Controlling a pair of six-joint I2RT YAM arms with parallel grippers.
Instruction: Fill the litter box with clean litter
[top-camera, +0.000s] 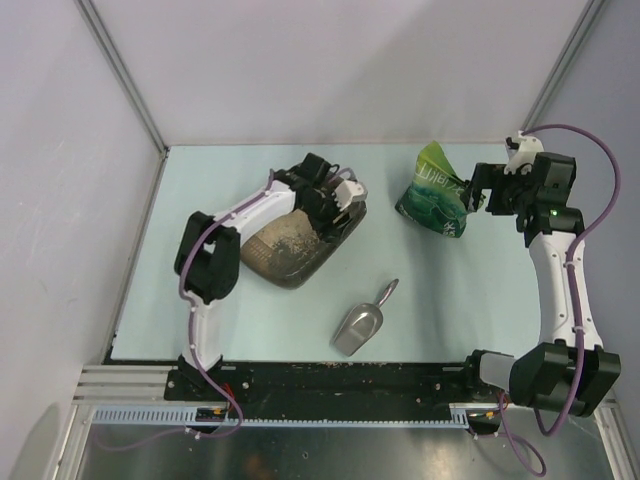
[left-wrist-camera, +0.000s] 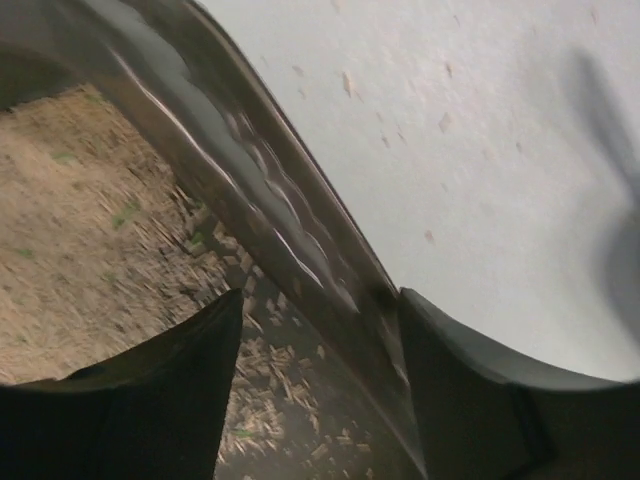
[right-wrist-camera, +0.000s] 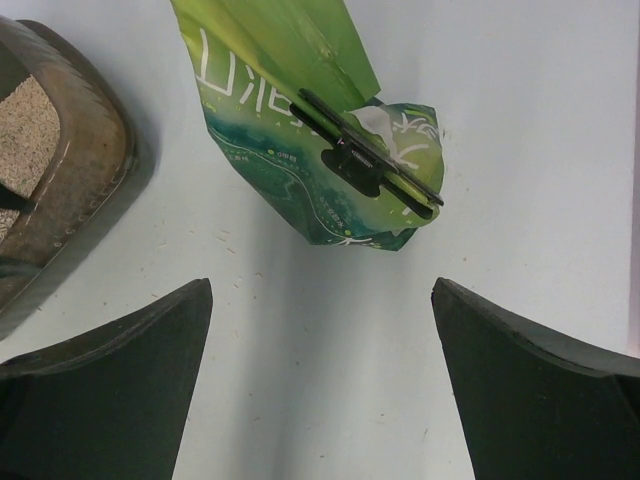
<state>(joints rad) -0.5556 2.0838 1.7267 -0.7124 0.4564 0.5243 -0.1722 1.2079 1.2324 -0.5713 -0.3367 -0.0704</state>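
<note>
My right gripper turns and shifts left in the top view onto the pouch's green fold by the clip next, since that fold lies at an angle to the gripper's fingers.
The dark brown-grey litter box (top-camera: 300, 280) lies left of centre with beige clean litter (top-camera: 285, 240) over its floor. My left gripper (top-camera: 338, 205) is at its far right rim. In the left wrist view this gripper (left-wrist-camera: 318, 292) straddles the rim (left-wrist-camera: 250, 170), closing on it, with one finger inside over the litter (left-wrist-camera: 80, 230) and one outside. My right gripper (top-camera: 468, 195) is open and empty beside the green pouch (top-camera: 432, 190). In the right wrist view it (right-wrist-camera: 321, 281) hangs over bare table just short of the pouch (right-wrist-camera: 300, 180). The box (right-wrist-camera: 90, 150) shows at the left.
A silver metal scoop (top-camera: 362, 322) lies on the table near the front, between the arms. A black clip (right-wrist-camera: 365, 160) shuts the pouch's top. Stray granules dot the table. Walls stand at the left, back and right.
</note>
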